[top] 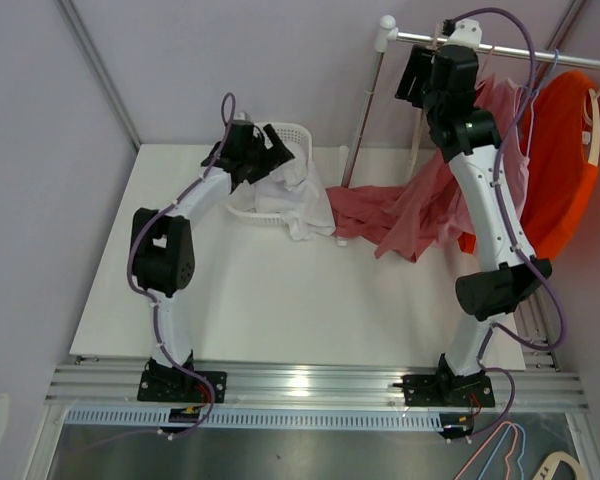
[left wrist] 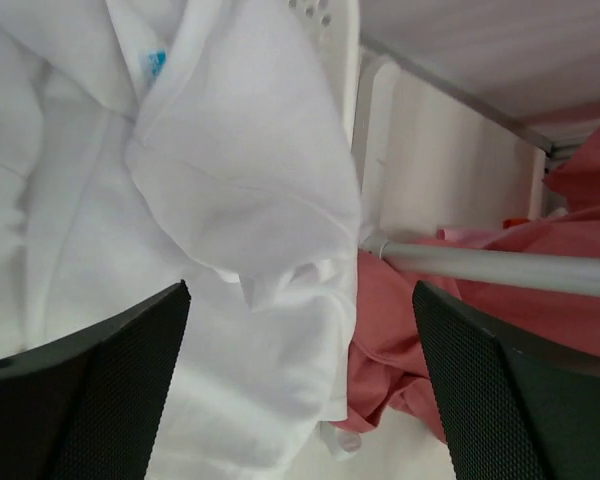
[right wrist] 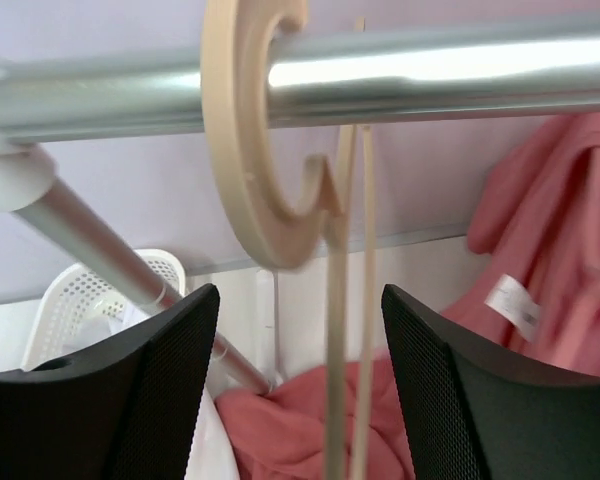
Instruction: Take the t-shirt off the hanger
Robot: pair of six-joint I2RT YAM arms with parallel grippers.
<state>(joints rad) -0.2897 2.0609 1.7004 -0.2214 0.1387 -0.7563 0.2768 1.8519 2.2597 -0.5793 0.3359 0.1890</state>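
My right gripper moves along the bar to the pink t-shirt's hanger [top: 488, 57] on its right in the top view next, since the cream hanger is bare.
A white t-shirt [top: 292, 205] lies bunched in and over the rim of a white basket [top: 300, 135] at the back of the table. My left gripper [top: 276, 140] hovers just over it, open, with nothing between its fingers; the left wrist view shows the white t-shirt [left wrist: 210, 170] below the left gripper [left wrist: 300, 300]. A bare cream hanger [right wrist: 242, 150] hooks over the metal rail [right wrist: 450, 70]. Its thin arms hang down between the fingers of my open right gripper [right wrist: 300, 295], apart from both. In the top view the right gripper [top: 414, 76] is up at the rail [top: 510, 45].
A pink t-shirt [top: 405, 210] hangs from the rail and trails onto the table beside the basket. An orange t-shirt [top: 560, 165] hangs on its hanger at the far right. The rack's slanted upright [top: 365, 110] stands between basket and pink cloth. More hangers [top: 510, 455] lie below the table's front edge.
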